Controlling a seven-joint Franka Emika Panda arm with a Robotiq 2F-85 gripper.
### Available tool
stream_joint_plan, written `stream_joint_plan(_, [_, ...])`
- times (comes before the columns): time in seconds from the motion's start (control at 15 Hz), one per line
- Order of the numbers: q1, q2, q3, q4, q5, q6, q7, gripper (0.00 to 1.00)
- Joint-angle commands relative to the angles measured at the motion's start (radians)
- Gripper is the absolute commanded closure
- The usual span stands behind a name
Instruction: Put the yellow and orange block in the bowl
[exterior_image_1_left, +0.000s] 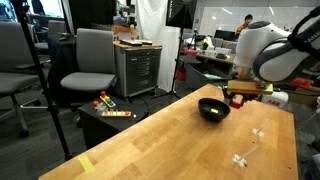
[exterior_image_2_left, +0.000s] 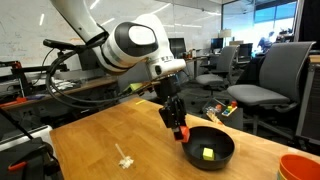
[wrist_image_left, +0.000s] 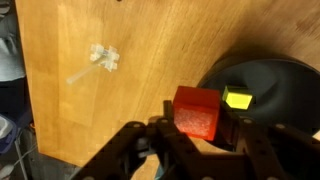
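Observation:
My gripper crosses the bowl's rim next. It then lowers and releases the orange block on the bowl's bottom by the yellow block, below, to the right in the wrist view.
In the wrist view the orange block sits between the jaws of my gripper, which is shut on it. It hangs just beside the rim of the black bowl. The yellow block lies inside the bowl. In both exterior views the gripper holds the orange block a little above the table, next to the bowl. The yellow block also shows on the bowl's floor.
Tiny white pieces lie on the wooden table. An orange cup stands at the table's near corner. Office chairs and a low stand with toys are beyond the table edge.

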Motion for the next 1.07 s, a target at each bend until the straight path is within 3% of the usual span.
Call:
stream_joint_plan(0.0, [-0.043,0.051,0.048,0.127,0.055,-0.091,-0.015,0.78])
stream_joint_plan(0.67, [-0.103,0.263,0.081,0.402,0.133,-0.298,-0.003,0.78])
stream_joint_plan(1.0, [-0.093,0.318,0.069,0.456,0.145,-0.302,0.053,0.78])
